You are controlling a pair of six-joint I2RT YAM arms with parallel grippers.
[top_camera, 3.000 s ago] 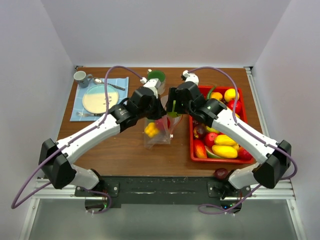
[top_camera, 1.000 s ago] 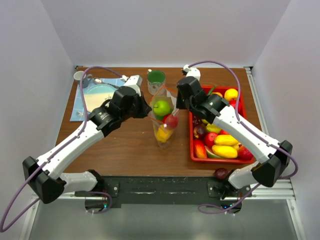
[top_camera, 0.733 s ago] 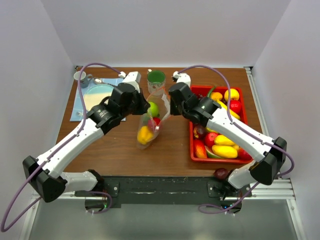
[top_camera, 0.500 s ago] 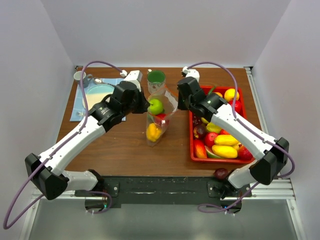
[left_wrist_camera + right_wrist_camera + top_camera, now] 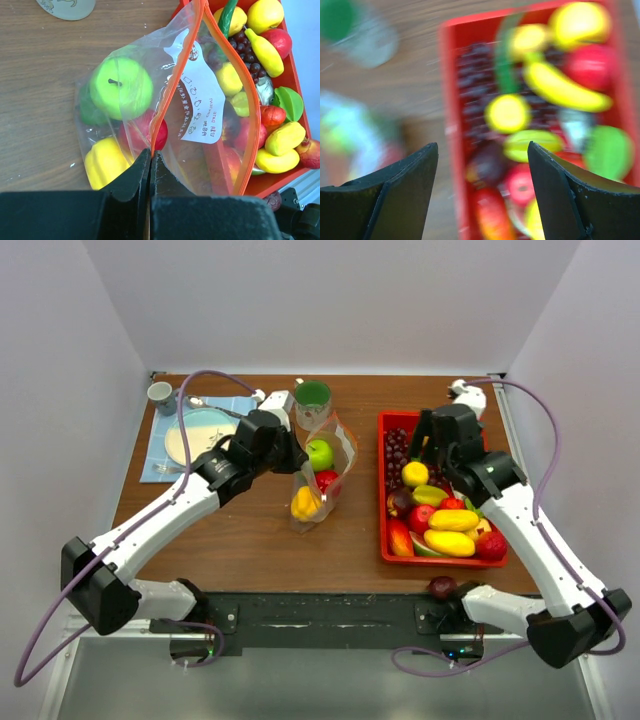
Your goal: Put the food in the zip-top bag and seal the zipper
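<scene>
The long yellow fruit (image 5: 566, 87) lies uncovered below my open right gripper, so I will next move the gripper down and to the right in the right wrist view, onto it.
The zip-top bag (image 5: 318, 475) stands open in the middle of the table, with a green apple (image 5: 319, 454), a red fruit and a yellow pepper (image 5: 305, 503) inside. My left gripper (image 5: 290, 452) is shut on the bag's orange zipper (image 5: 172, 85) at its left end, as the left wrist view shows (image 5: 150, 152). My right gripper (image 5: 427, 430) is open and empty above the red tray (image 5: 384, 540), which holds several more toy fruits (image 5: 449, 541). The right wrist view is blurred; it shows the tray (image 5: 451, 130) and the fruit under the open gripper (image 5: 482, 150).
A green cup (image 5: 312, 398) stands behind the bag. A blue mat with a plate (image 5: 196, 436), cutlery and a grey mug (image 5: 161, 394) lies at the far left. A purple fruit (image 5: 441, 587) sits at the table's near edge by the right base.
My right gripper has left the bag's mouth and swung right, over the tray. My left gripper still holds the zipper, and the bag has settled near the middle.
</scene>
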